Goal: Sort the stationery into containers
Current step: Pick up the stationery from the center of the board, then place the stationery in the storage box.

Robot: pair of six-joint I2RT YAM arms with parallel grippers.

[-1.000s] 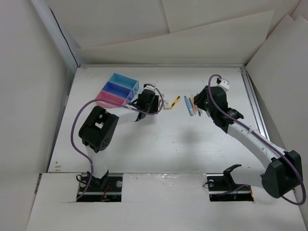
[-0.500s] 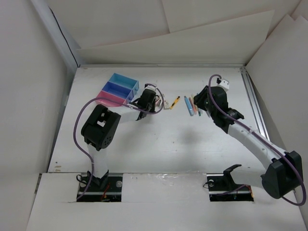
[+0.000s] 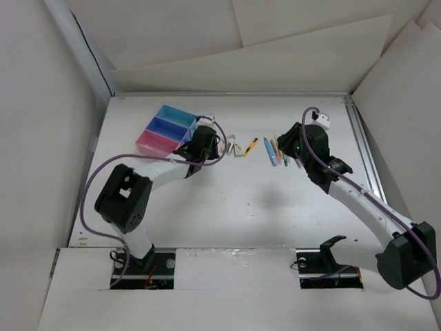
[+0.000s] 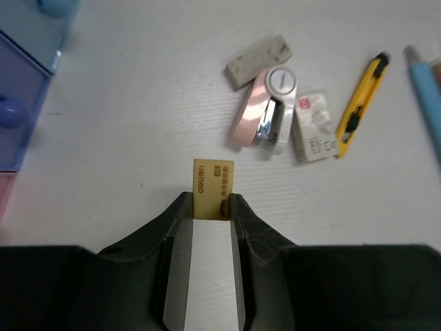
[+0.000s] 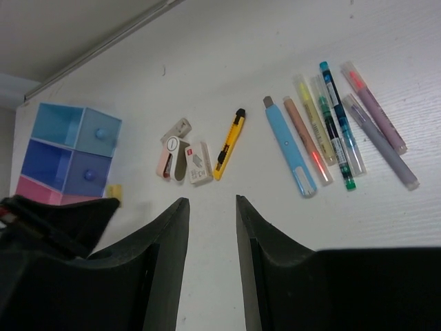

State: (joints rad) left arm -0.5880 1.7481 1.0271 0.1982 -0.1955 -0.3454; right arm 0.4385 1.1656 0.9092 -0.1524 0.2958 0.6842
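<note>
The left gripper will swing to the left in the top view next, over the bin's open pink section (image 3: 157, 143), because the eraser hangs outside that section.
In the left wrist view my left gripper (image 4: 209, 201) is shut on a small yellow-beige eraser (image 4: 212, 181). It hangs just right of the containers (image 3: 167, 128), a joined light-blue (image 4: 38, 24), blue-violet (image 4: 17, 103) and pink bin (image 4: 5, 196). Ahead of it lie a grey eraser (image 4: 259, 61), a pink and white stapler-like item (image 4: 265, 114), a white sleeved eraser (image 4: 313, 126) and a yellow cutter (image 4: 360, 105). My right gripper (image 5: 212, 207) stands open and empty above the table, near a light-blue pen (image 5: 289, 148) and a row of several pens (image 5: 344, 124).
The left arm (image 3: 124, 196) bends across the left half of the table. White walls stand close around the table, with a metal rail (image 3: 365, 152) along the right edge. The containers (image 5: 65, 155) sit near the back left corner.
My left gripper has closed on the yellow-beige eraser and moved left towards the containers, its elbow swinging out left. The right arm has shifted slightly to the right.
</note>
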